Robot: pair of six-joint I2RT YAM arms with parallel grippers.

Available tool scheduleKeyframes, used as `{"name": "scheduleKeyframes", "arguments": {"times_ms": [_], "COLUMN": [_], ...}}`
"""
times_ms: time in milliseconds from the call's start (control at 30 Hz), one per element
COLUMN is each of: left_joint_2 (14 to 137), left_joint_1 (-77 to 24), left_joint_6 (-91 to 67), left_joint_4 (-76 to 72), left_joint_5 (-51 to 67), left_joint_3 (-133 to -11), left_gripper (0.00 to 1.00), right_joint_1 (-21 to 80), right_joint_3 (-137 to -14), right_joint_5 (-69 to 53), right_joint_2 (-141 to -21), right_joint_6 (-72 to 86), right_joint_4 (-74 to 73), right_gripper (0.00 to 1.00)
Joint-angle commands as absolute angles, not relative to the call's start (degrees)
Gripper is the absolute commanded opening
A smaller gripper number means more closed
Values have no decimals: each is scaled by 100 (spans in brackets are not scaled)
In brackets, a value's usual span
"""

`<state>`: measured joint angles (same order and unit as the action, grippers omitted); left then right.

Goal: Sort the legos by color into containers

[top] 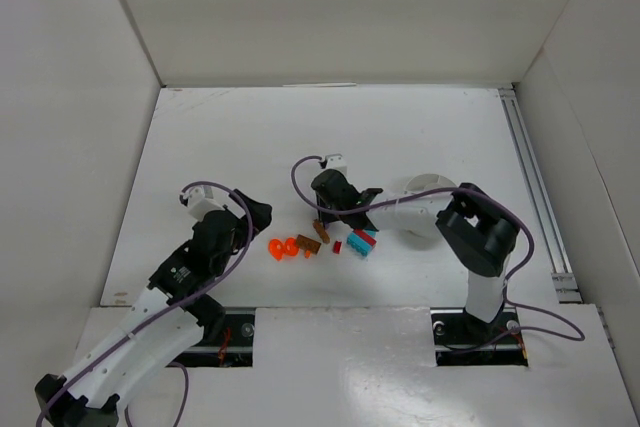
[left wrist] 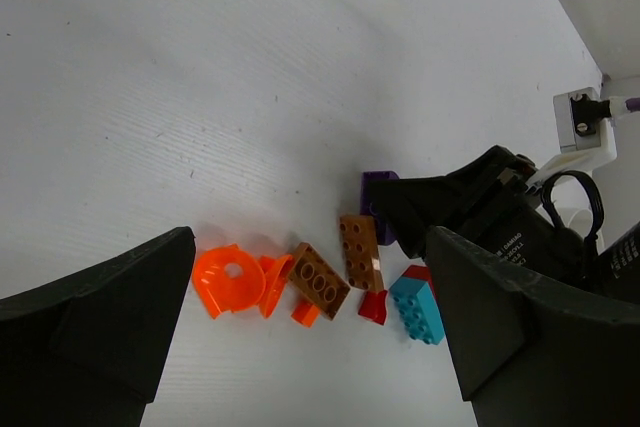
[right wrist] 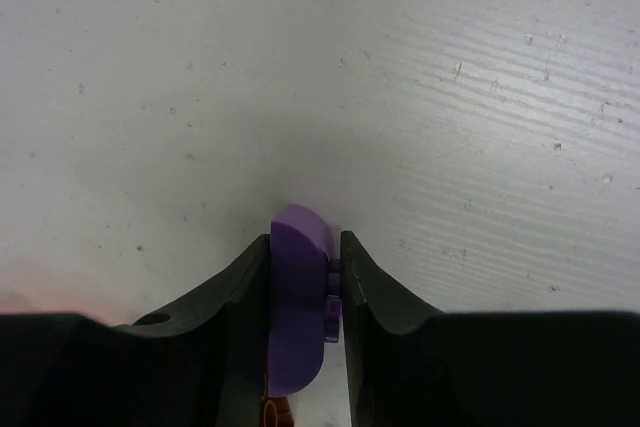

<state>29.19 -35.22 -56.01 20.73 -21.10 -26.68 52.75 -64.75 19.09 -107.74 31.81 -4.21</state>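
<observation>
The purple lego is hanging near the table, so I will lift my right gripper, move it to the right in the top view over the white bowl (top: 428, 185) and let go.
My right gripper (right wrist: 305, 277) is shut on a purple lego (right wrist: 299, 307), low over the table at the far edge of the pile; the purple piece also shows in the left wrist view (left wrist: 376, 187). The pile holds orange pieces (left wrist: 232, 281), two brown plates (left wrist: 320, 281), a red piece (left wrist: 374, 306) and a teal brick (left wrist: 416, 309); it shows in the top view (top: 320, 243) too. My left gripper (left wrist: 310, 347) is open, just left of the pile with nothing between its jaws. The white bowl (top: 428, 185) is mostly hidden behind my right arm.
A metal rail (top: 537, 187) runs along the table's right edge. White walls enclose the table at the left, back and right. A purple cable (top: 300, 179) loops over the right wrist.
</observation>
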Motion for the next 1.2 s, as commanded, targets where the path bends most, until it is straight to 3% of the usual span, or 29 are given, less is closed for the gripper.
{"name": "scheduleKeyframes", "arguments": {"times_ms": [0,133,233,433,667,933,1167], "left_joint_2": [2927,2874,2874,3014,3322,3779,4166], "left_joint_1": [-3516,-3516,-3516,-3516,-3516,-3516,-3516], "left_joint_6": [-5502,-5502,-5424,-5089,-4808,-4755,-4755], "left_joint_4": [1881,1881,1829,1416,959,527,404], "left_joint_5": [-2144,-2145,-2092,-1679,-1214,-923,-870], "left_joint_3": [-2637,-2637,-2637,-2584,-2584,-2531,-2531], "left_gripper": [100,100,100,100,100,100,100], "right_joint_1": [5273,5273,5273,5273,5063,4878,4105], "right_joint_3": [-6408,-6407,-6065,-5408,-4632,-4342,-4114], "right_joint_5": [2056,2179,2249,2470,2830,3418,2867], "right_joint_2": [-10530,-10161,-9555,-7932,-6173,-5704,-5810], "right_joint_6": [3235,2464,1523,-514,-1431,-1477,-1476], "right_joint_4": [-141,25,850,949,-51,-1036,-1160], "right_gripper": [31,23,23,23,27,27,27]}}
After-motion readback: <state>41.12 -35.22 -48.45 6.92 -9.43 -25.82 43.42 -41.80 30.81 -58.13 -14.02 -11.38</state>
